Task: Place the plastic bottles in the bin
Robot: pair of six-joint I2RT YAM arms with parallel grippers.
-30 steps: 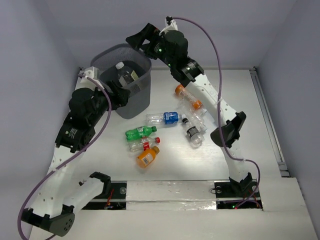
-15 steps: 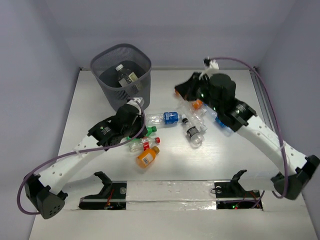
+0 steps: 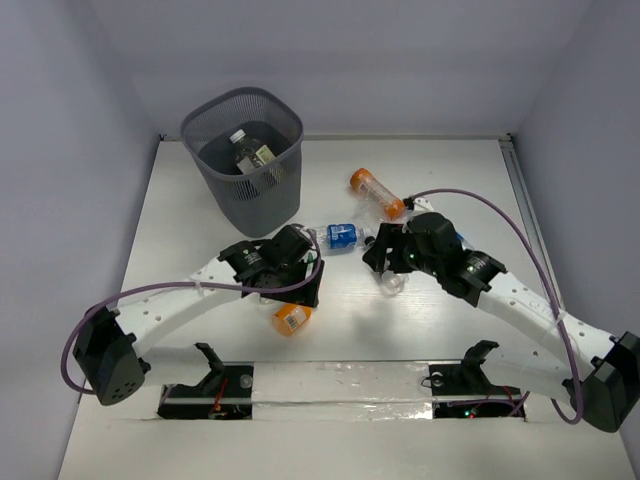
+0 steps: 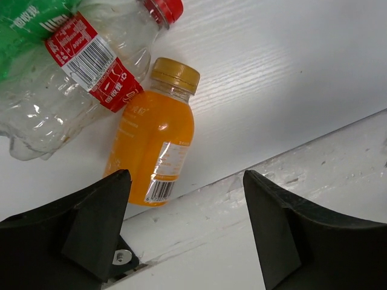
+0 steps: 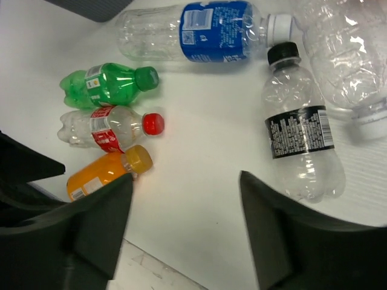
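Note:
The left gripper moves toward the left in the wrist view and down around the bottle's body (image 3: 292,319) (image 4: 152,145) next, because the orange juice bottle lies off-centre below.
The dark mesh bin (image 3: 243,93) stands at the back left with bottles (image 3: 250,152) inside. My left gripper (image 3: 308,285) is open and empty. It hangs over the orange juice bottle (image 4: 151,142), next to a clear red-labelled bottle (image 4: 72,66) and a green one (image 4: 30,18). My right gripper (image 3: 382,255) is open and empty above bare table. A black-labelled bottle (image 5: 299,142) lies to its right and a blue-labelled bottle (image 5: 205,30) beyond. The green (image 5: 109,83), red-labelled (image 5: 109,128) and orange juice (image 5: 103,172) bottles lie to its left.
An orange bottle (image 3: 376,192) lies at the back centre. A large crumpled clear bottle (image 5: 341,54) lies by the black-labelled one. A taped white strip (image 3: 340,380) runs along the near table edge. Grey walls close in the table on three sides.
Both arms have come away from the bin and down toward the near middle. The left now covers the green and red-labelled bottles, the right hangs over the black-labelled one.

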